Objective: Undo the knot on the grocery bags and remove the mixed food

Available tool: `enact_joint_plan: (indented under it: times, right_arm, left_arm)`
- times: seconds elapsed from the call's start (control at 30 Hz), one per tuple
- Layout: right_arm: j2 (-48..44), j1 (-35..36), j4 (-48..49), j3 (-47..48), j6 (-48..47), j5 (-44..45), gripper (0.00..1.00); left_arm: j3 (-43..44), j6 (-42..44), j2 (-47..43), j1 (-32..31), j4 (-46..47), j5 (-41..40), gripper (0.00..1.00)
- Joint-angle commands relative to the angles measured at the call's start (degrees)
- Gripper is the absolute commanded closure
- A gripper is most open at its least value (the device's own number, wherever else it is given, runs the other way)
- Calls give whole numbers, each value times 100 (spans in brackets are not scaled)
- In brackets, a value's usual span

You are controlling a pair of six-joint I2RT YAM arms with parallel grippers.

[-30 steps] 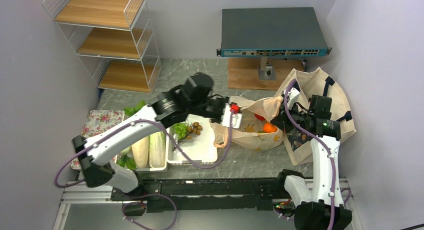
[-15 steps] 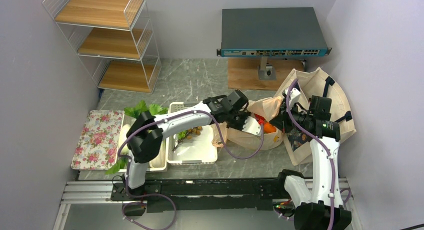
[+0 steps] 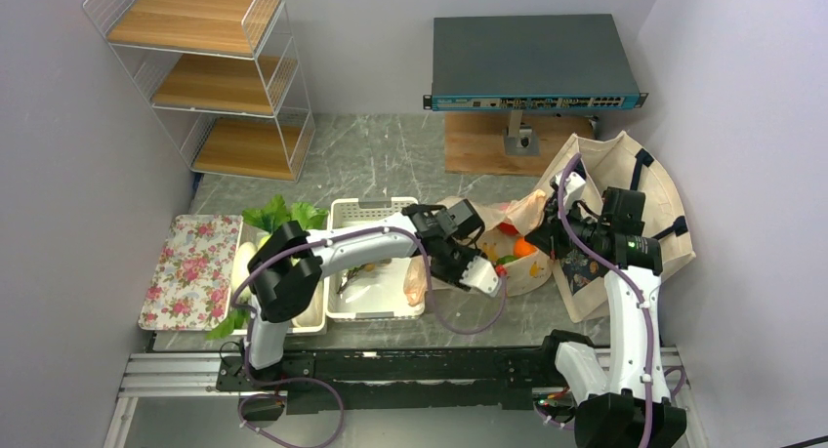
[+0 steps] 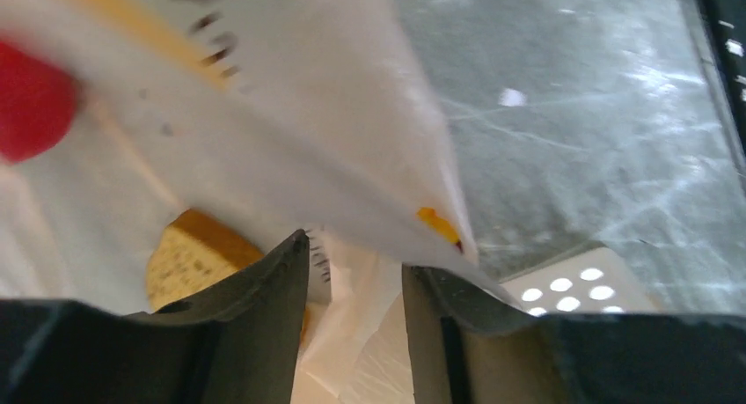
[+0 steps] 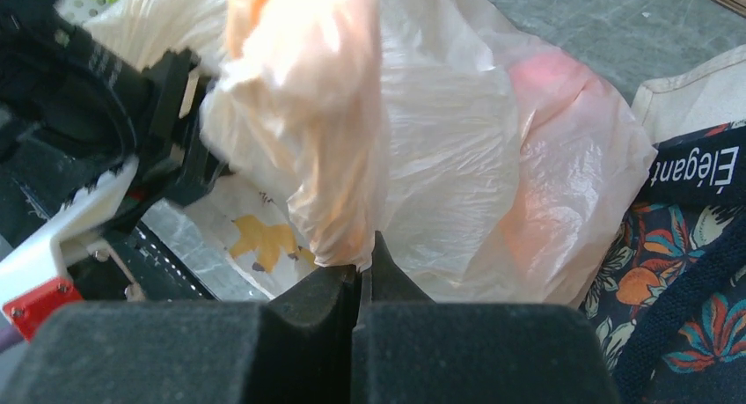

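The left gripper moves outward past the bag's edge next, then down onto the bread slice (image 4: 189,254).
The peach-beige plastic bag (image 3: 508,263) lies open on the table beside the cream tote (image 3: 625,175). An orange (image 3: 524,246) and a red apple (image 3: 508,228) show inside it. My right gripper (image 3: 549,231) is shut on the bunched, twisted top of the bag (image 5: 299,113), holding it up; the closed tips show in the right wrist view (image 5: 362,250). My left gripper (image 3: 488,280) is open at the bag's near edge. In the left wrist view (image 4: 356,246) thin bag film hangs between its fingers, with a bread slice (image 4: 189,254) and a blurred red apple (image 4: 26,100) behind.
Two white baskets (image 3: 376,292) stand left of the bag, with cabbage (image 3: 283,214) at their far side. A floral tray (image 3: 190,267) lies at the far left. A wire shelf (image 3: 210,72) and a network switch (image 3: 532,62) on a wooden stand are at the back.
My left arm was already over the plastic bag, and its gripper dropped to the bag's near edge. The right gripper kept its hold and stayed put.
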Motion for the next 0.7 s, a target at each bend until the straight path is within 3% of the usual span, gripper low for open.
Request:
enact_joint_plan:
  times: [0.0, 0.17, 0.4, 0.47, 0.67]
  right_arm:
    - [-50, 40, -11, -56, -235, -63, 100]
    - [-85, 59, -40, -123, -299, 20, 100]
    - [-15, 62, -44, -96, -335, 93, 100]
    - [11, 63, -39, -82, -330, 116, 100]
    - [104, 59, 14, -49, -267, 137, 100]
  left_arm:
    - [473, -792, -97, 347, 901, -300, 52]
    - [1043, -942, 355, 636, 882, -613, 59]
    - [1011, -648, 939, 654, 961, -1244, 59]
    - [1022, -627, 1089, 654, 1013, -1368, 56]
    - [955, -592, 1444, 653, 1232, -1738, 35]
